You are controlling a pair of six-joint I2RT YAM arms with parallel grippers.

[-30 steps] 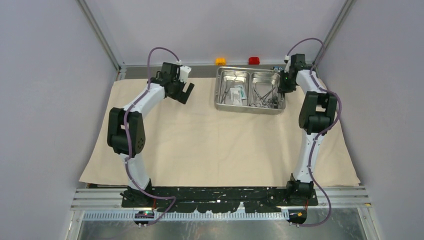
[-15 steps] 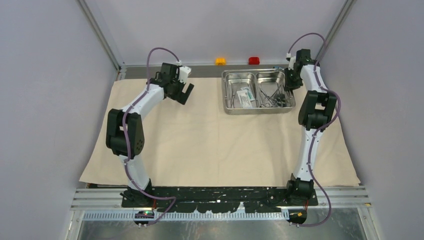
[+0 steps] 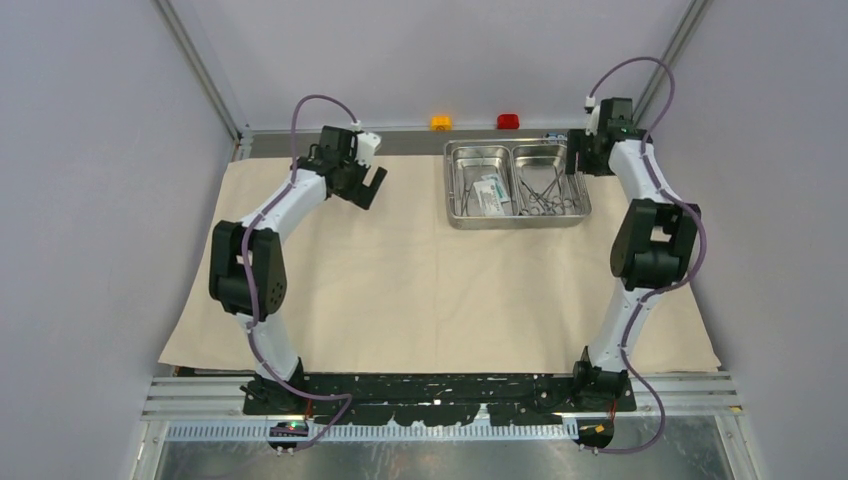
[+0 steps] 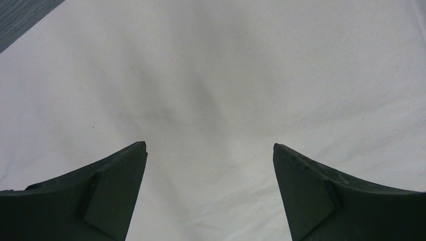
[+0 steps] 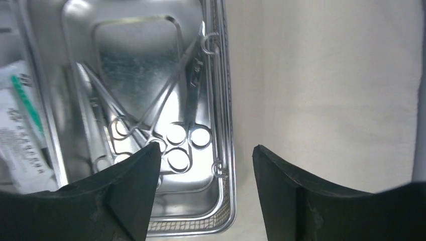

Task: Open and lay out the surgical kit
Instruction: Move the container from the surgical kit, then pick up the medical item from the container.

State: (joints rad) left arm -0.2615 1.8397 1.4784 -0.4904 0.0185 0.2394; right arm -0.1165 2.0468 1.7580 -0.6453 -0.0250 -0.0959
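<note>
My right gripper moves left in the top view toward the white packet next and descends onto its uncovered far half [image 3: 485, 191] [image 5: 13, 119].
The beige cloth [image 3: 420, 290] lies spread flat over the table. The steel two-compartment tray [image 3: 515, 223] stands on it at the back right. A white and teal packet [image 3: 490, 193] lies in its left half, ring-handled clamps [image 3: 545, 195] in its right half. My right gripper [image 3: 577, 160] hangs open at the tray's right end. In the right wrist view its fingers [image 5: 206, 147] straddle the tray's rim [image 5: 228, 100] from above without touching it, with the clamps [image 5: 150, 125] and packet [image 5: 20, 130] below. My left gripper [image 3: 372, 183] is open over bare cloth [image 4: 211, 75], its jaws [image 4: 209, 144] empty.
A small orange block [image 3: 441, 122] and a red block [image 3: 508, 121] sit on the back ledge beyond the cloth. Grey walls and metal posts close in both sides. The arm bases stand along the near edge.
The tray slid right with my right gripper on its right end. That gripper has since opened, let go of the rim and risen a little. The left arm has hardly moved.
</note>
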